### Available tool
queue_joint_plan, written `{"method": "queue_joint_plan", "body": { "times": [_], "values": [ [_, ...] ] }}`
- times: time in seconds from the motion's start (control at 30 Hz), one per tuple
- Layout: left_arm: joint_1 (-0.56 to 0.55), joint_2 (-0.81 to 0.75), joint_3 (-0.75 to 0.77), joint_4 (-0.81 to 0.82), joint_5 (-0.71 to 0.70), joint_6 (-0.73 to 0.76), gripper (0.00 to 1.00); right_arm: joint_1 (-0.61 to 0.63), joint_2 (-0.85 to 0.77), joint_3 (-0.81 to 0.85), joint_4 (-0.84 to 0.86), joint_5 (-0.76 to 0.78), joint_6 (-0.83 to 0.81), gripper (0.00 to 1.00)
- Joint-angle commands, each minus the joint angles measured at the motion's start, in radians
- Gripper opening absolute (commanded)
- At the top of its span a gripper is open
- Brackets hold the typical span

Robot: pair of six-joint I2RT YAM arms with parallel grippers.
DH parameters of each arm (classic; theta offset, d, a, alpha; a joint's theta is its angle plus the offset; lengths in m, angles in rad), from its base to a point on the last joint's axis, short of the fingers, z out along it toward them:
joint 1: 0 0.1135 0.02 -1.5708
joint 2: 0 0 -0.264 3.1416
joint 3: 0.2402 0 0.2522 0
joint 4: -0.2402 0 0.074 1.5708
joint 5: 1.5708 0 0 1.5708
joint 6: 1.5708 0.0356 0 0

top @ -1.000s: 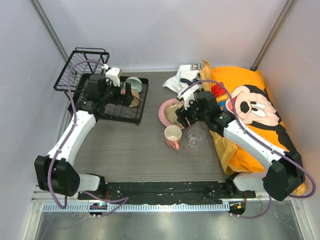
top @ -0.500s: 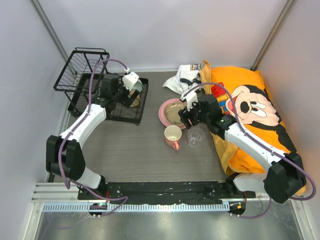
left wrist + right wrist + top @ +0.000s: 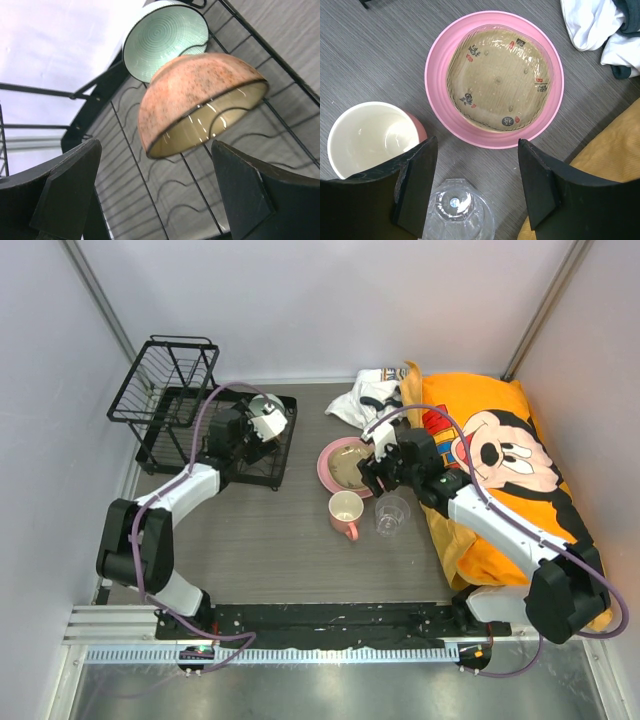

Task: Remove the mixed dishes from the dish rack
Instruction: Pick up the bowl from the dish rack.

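Observation:
My left gripper will next move down onto the end of the speckled pink-tan bowl's rim nearest the upper basket (image 3: 151,150) and close, because that end of the rim faces the gap between my fingers.
The black dish rack (image 3: 160,445) stands at the back left. My left gripper (image 3: 265,430) is open and empty over its lower tray (image 3: 138,170), facing a speckled pink-tan bowl (image 3: 195,95) and the mint-green bowl (image 3: 165,37) behind it, both on edge. My left gripper (image 3: 155,195) touches neither. The large pink plate (image 3: 328,455) lies on the table with the tan shallow dish (image 3: 348,468) on it. The pink mug (image 3: 346,512) and the clear glass cup (image 3: 391,512) stand beside it. My right gripper (image 3: 370,480) is open and empty above the table between plate (image 3: 440,95) and cup (image 3: 455,210).
The rack's raised upper basket (image 3: 165,380) sits at the far left. A white cloth (image 3: 370,395) lies at the back. A large orange Mickey Mouse cushion (image 3: 490,460) fills the right side. Walls close in on the left, back and right.
My left gripper has moved a little to the right, staying by the bowls at the rack's right end. My right arm has barely moved.

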Motion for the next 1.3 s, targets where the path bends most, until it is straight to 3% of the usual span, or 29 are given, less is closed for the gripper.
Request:
{"method": "queue_joint_plan", "body": {
  "times": [0.0,0.27,0.5,0.97,1.27],
  "values": [
    [0.003,0.05,-0.014,0.205,-0.016,0.067,0.96,-0.014,0.008,-0.002,0.046,-0.012,-0.01,0.7],
    [0.001,0.124,-0.037,0.368,-0.025,0.084,0.87,-0.024,0.031,-0.001,0.046,-0.01,-0.015,0.7],
    [0.003,0.157,-0.057,0.426,-0.022,0.079,0.71,-0.029,0.051,0.001,0.045,-0.01,-0.018,0.7],
    [0.001,0.161,-0.104,0.489,-0.006,0.066,0.42,-0.049,0.055,-0.001,0.045,-0.01,-0.016,0.69],
    [0.001,0.17,-0.104,0.501,-0.006,0.046,0.29,-0.058,0.058,-0.002,0.045,-0.015,-0.016,0.7]
  ]
}}
